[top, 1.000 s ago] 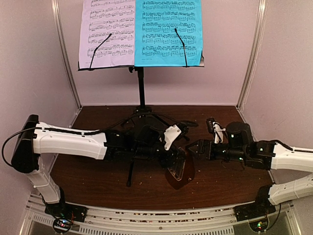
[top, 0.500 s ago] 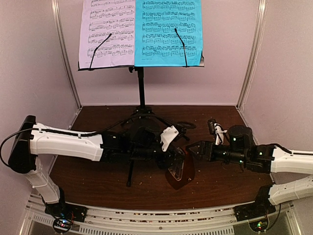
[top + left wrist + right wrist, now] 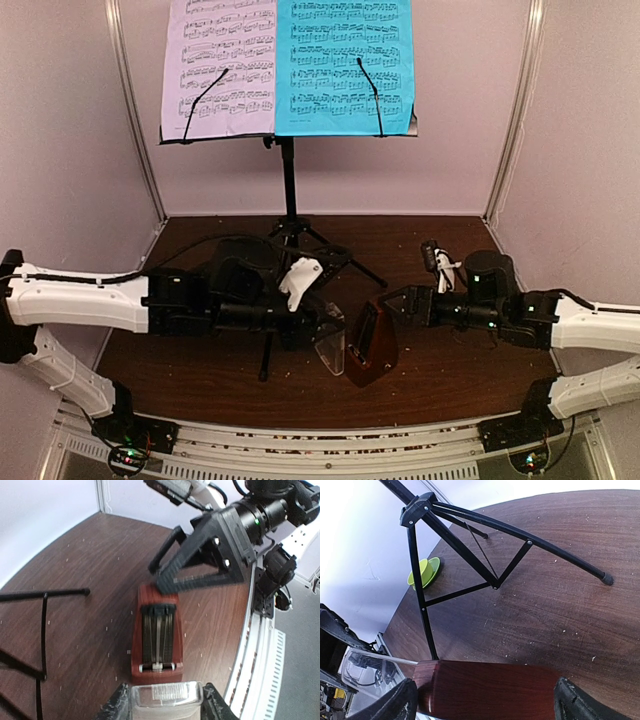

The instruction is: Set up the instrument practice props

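I will move my left gripper to the left in the top view and down to release the metronome's cover, as the tabletop past the tripod's near leg is bare.
The black music stand (image 3: 289, 180) stands at the back and carries the lilac sheet (image 3: 218, 65) and the cyan sheet (image 3: 345, 65). The reddish-brown metronome (image 3: 375, 342) stands uncovered on the table, its pendulum face showing in the left wrist view (image 3: 156, 630). My right gripper (image 3: 388, 303) is open around its upper body (image 3: 485, 685). My left gripper (image 3: 320, 335) is shut on the clear cover (image 3: 166, 697) and holds it just left of the metronome, clear of it.
The tripod legs (image 3: 455, 545) spread over the dark wood table (image 3: 450, 370) behind and left of the metronome. A lime-green bowl (image 3: 425, 572) sits beyond them near the wall. The table's front rail (image 3: 260, 650) runs close by.
The clear cover has come off the metronome. My left gripper has drawn back to the left with it. My right gripper has stayed on the metronome.
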### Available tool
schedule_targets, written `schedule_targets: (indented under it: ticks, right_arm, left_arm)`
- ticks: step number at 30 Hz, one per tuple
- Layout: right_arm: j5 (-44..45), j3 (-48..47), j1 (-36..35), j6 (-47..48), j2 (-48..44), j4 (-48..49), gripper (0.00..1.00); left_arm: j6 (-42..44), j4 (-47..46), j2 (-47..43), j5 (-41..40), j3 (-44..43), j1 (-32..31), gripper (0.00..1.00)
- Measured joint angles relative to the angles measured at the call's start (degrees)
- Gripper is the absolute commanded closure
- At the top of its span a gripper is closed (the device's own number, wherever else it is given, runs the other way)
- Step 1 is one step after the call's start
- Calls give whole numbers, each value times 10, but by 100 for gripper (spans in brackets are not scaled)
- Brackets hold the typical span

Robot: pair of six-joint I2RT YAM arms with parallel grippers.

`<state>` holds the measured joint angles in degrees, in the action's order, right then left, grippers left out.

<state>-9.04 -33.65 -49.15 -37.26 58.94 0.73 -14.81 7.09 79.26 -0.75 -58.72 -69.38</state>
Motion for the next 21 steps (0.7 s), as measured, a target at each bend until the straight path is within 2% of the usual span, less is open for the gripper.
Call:
schedule_targets:
  ticks: [8, 15, 21]
  right_arm:
    - [-4, -18, 4, 14, 19, 1, 6]
    - [-13, -28, 7, 23, 31, 5, 5]
    - [-15, -33, 7, 26, 36, 4, 5]
  left_arm:
    - [-96, 123, -113, -19, 78, 23, 83]
    - [-181, 238, -221, -30, 148, 115, 83]
    - [-198, 298, -236, -20, 162, 214, 84]
